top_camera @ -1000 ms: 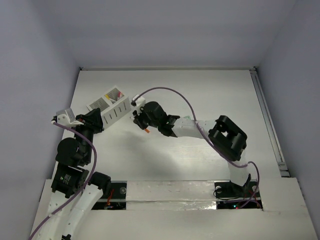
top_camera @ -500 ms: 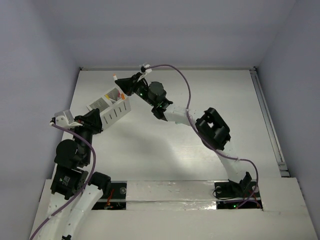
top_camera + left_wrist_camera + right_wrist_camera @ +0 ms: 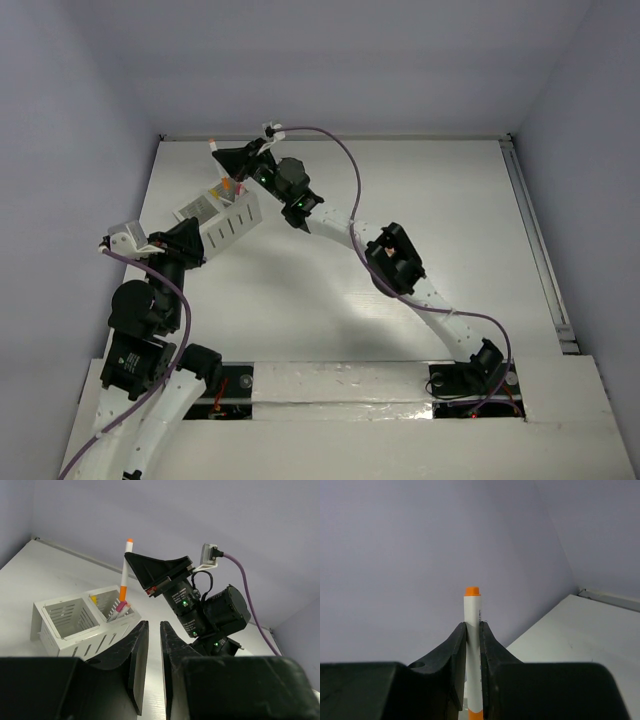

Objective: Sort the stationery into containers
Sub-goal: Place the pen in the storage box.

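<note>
The pen's lower end hangs at the opening of the box's section with the capped pens, so the right gripper needs to lower the thin white pen into that section next and release it.
My right gripper is shut on a thin white pen with orange ends and holds it upright. In the left wrist view the pen hangs with its lower end at the mouth of the right compartment of the white two-compartment box. That compartment holds pens with pink and yellow caps. The left compartment looks empty. My left gripper is raised above the table in front of the box, its jaws a narrow slit apart with nothing between them. The stubby green and orange pieces are out of view.
The back wall rises just behind the box. The right arm stretches diagonally over the table's middle with a purple cable looping above it. A rail runs along the table's right edge.
The right gripper has carried the pen from the table's middle up and back-left to above the box, turning it upright. The left arm has not moved.
</note>
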